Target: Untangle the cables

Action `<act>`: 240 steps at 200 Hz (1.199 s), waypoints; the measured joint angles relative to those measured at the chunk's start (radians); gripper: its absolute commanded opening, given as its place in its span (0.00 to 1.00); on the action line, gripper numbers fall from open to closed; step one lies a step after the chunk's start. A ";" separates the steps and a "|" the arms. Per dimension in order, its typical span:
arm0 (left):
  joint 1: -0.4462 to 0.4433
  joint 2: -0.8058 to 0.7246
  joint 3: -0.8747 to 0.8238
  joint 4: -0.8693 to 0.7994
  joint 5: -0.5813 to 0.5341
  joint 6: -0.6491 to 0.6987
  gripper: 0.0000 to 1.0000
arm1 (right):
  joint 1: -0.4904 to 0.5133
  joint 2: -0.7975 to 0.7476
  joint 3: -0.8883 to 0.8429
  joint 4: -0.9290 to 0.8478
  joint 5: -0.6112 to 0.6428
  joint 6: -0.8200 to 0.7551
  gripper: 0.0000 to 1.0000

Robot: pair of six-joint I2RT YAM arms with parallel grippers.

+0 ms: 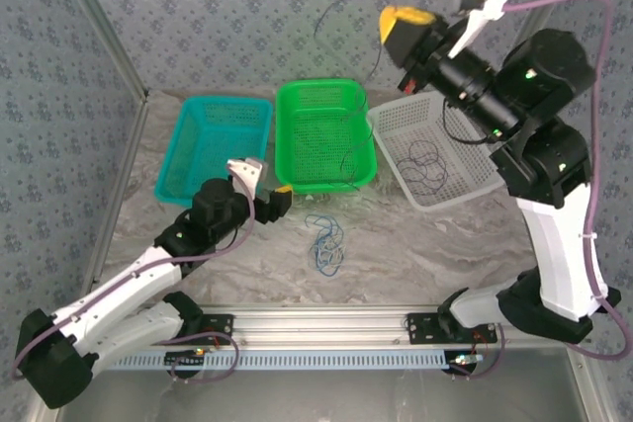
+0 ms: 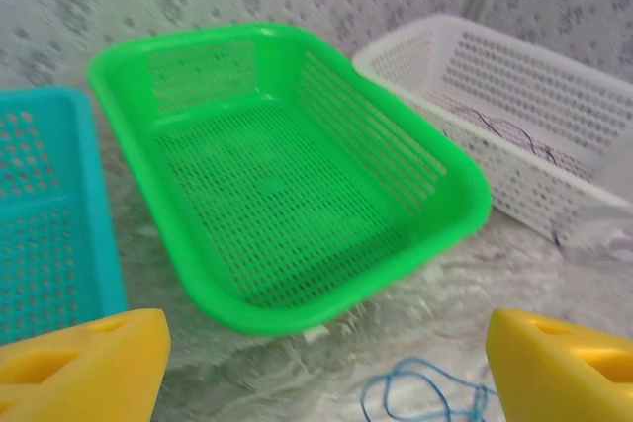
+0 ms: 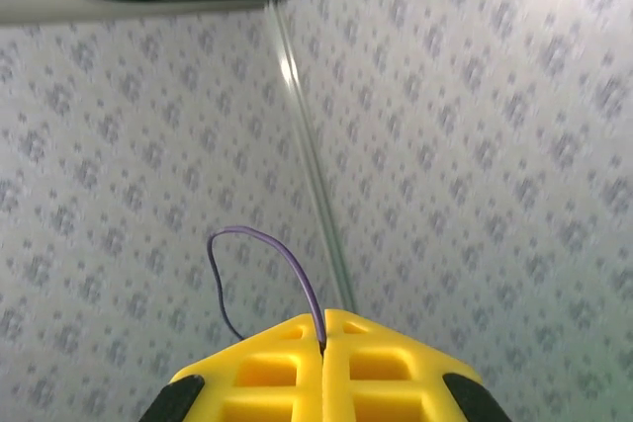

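The robot's right hand holds the purple cable and next needs to carry it away from the green basket, lower it to the white basket [image 1: 388,126] below, which holds dark cables, and let it go.
My right gripper [image 1: 393,23] is raised high at the back, shut on a dark purple cable [image 3: 280,252] that arcs out from between its yellow fingertips [image 3: 287,363]. That cable [image 1: 332,9] loops in the air and trails down over the green basket [image 1: 297,96]. A blue cable [image 1: 324,245] lies tangled on the table in front of the green basket. My left gripper [image 1: 267,187] hovers low just left of it, open and holding nothing. The blue cable [image 2: 427,397] shows between its yellow fingers [image 2: 84,368]. More dark cables [image 1: 425,159] lie in the white basket [image 1: 388,126].
A teal basket [image 1: 188,116] stands left of the green one, all three in a row at the back. Patterned walls close in the left, back and right. A metal rail [image 1: 326,323] runs along the near edge.
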 measured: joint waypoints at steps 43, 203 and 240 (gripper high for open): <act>0.000 0.005 -0.002 0.011 0.014 -0.015 0.85 | -0.102 0.071 0.193 -0.073 0.048 -0.085 0.00; 0.000 -0.125 -0.097 -0.017 -0.039 -0.056 0.87 | -0.549 0.115 -0.053 -0.184 0.110 -0.256 0.00; 0.000 -0.125 -0.097 -0.020 -0.050 -0.057 0.88 | -0.553 0.114 0.019 -0.178 0.094 -0.237 0.00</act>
